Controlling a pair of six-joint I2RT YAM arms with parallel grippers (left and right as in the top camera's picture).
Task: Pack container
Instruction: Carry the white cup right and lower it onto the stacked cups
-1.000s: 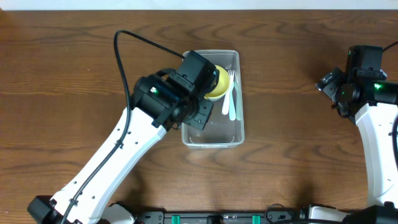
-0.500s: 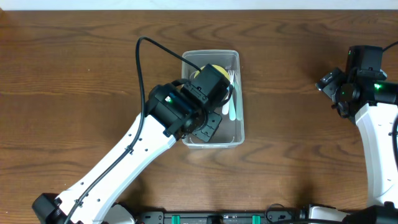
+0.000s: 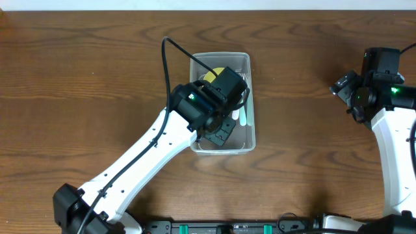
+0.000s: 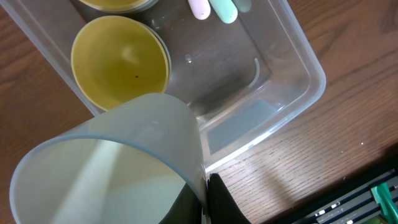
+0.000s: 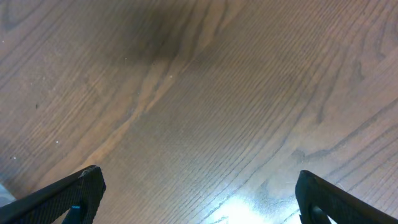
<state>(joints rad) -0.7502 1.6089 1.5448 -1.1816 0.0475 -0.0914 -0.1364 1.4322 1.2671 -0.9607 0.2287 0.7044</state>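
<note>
My left gripper should move outward and down to the small yellow cup's opening (image 4: pixel 119 62) and release the grey-blue cup's rim, as the yellow cup is empty.
The clear plastic container (image 3: pixel 244 142) stands at the table's middle; it also shows in the left wrist view (image 4: pixel 292 68). A yellow bowl (image 3: pixel 212 74) lies in its far end, and pale utensils (image 3: pixel 245 114) lie along its right side. In the left wrist view a small yellow cup (image 4: pixel 119 62) sits inside the container. My left gripper (image 4: pixel 205 202) is shut on the rim of a pale grey-blue cup (image 4: pixel 118 168) and holds it over the container. My right gripper (image 5: pixel 196 199) is open and empty over bare wood at the far right.
The wooden table (image 3: pixel 78 78) surrounds the container. The left arm (image 3: pixel 149 156) reaches diagonally from the front left. The right arm (image 3: pixel 396 143) stands along the right edge. A black rail (image 3: pixel 234 227) runs along the front edge.
My left gripper has moved right and farther over the container with the cup. The right arm has not moved.
</note>
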